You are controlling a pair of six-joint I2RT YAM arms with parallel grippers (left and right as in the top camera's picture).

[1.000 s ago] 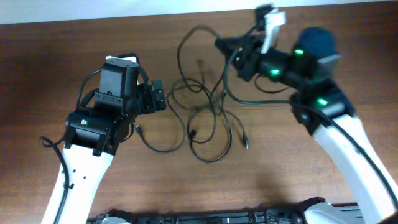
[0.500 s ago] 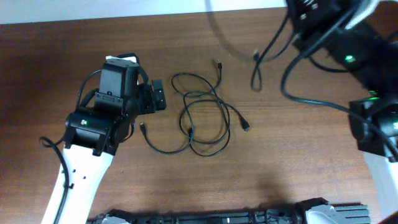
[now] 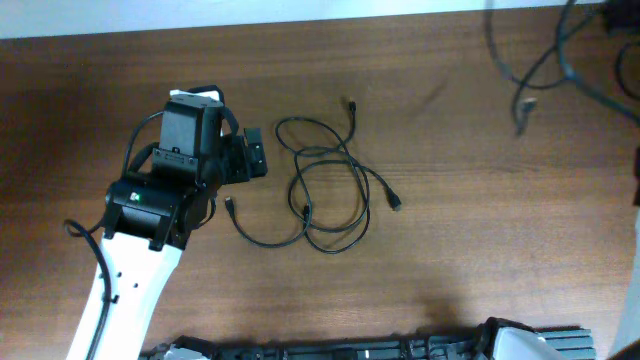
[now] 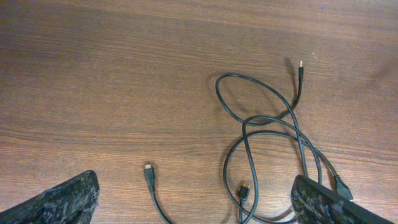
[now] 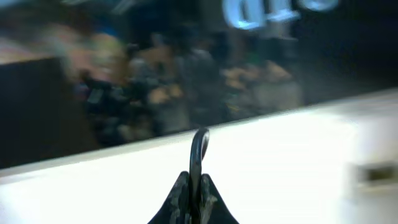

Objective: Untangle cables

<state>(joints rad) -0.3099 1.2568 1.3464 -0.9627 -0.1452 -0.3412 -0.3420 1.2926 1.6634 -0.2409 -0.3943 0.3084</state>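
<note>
The bare spot on the tabletop is lower down, to the right of my right gripper and closer to my base, clear of the looped cables, so my right gripper will move right, back and down to release the cable there.
Two thin black cables (image 3: 325,190) lie looped over each other in the middle of the wooden table, and show in the left wrist view (image 4: 267,130). One plug end (image 4: 148,169) lies between the fingers of my left gripper (image 4: 193,208), which is open and empty, just left of the cables (image 3: 252,155). My right gripper (image 5: 194,186) is shut on another black cable (image 5: 199,146), held up off the table. In the overhead view that cable (image 3: 520,80) dangles blurred at the top right; only a small part of the right gripper itself still shows at the edge of that view.
The wooden table (image 3: 450,250) ends at a pale far edge (image 3: 300,10). A black frame (image 3: 350,350) runs along the near edge. The right wrist view shows the gripper fingers with the black cable between them, a blurred dark background and a white surface.
My right gripper has pulled one cable out of the tangle, up and to the right, leaving the overhead frame. The other cables have settled on the table. The left arm has not moved.
</note>
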